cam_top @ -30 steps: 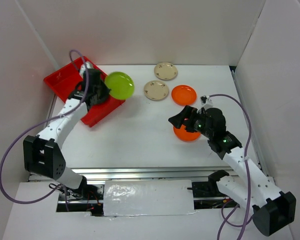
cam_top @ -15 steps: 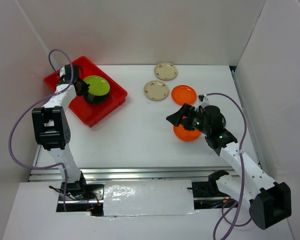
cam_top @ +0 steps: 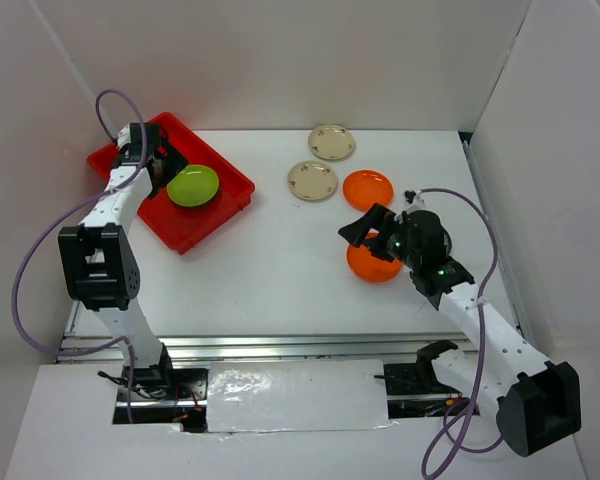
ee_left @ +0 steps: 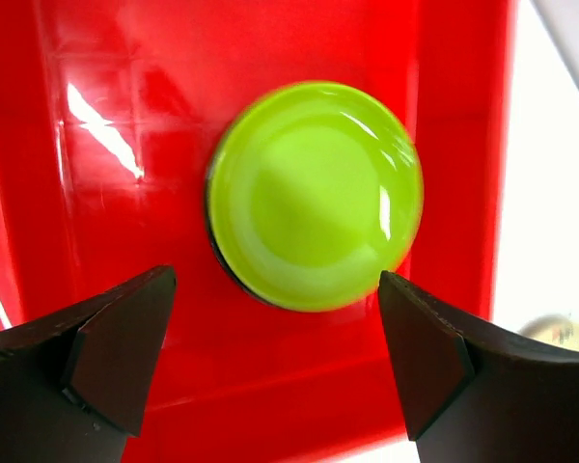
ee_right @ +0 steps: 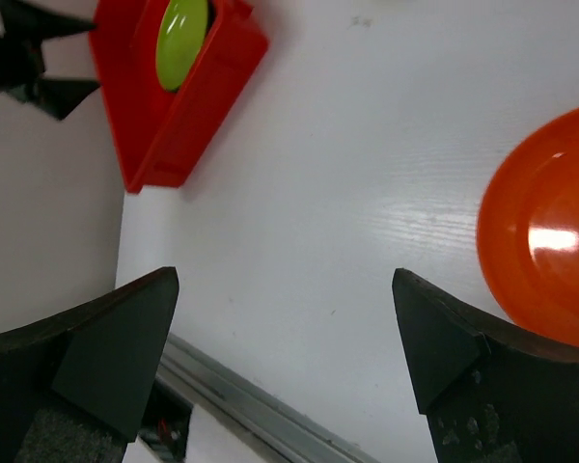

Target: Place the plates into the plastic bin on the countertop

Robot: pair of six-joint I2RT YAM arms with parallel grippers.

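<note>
I will swing my left gripper across and down onto the orange plate's bin-side rim (cam_top: pixel 351 262), because the near orange plate is outside the bin, to my left gripper's right in the top view.
A lime green plate (cam_top: pixel 193 186) lies flat in the red plastic bin (cam_top: pixel 130 160) at the back left of the countertop (cam_top: pixel 270 270); a dark rim shows under its edge in the left wrist view. My left gripper (cam_top: pixel 166 166) hovers over the bin, open and empty, with the green plate (ee_left: pixel 314 193) just beyond its fingertips. My right gripper (cam_top: pixel 366 228) is open and empty over the near orange plate (cam_top: pixel 372 266). That plate (ee_right: pixel 550 241) lies to the right of the fingers. A second orange plate (cam_top: pixel 367 189) and two beige plates (cam_top: pixel 312 181) (cam_top: pixel 331 142) lie behind it.
White walls close in the left, back and right sides. A metal rail (cam_top: pixel 280 345) runs along the front edge and also shows below the right fingers (ee_right: pixel 241 395). Purple cables loop beside both arms. The red bin (ee_right: pixel 174 106) sits askew, near the left wall.
The left gripper carried the green plate from the bin's right edge into the bin, then opened and let it go; the plate now lies flat. The right arm barely moved.
</note>
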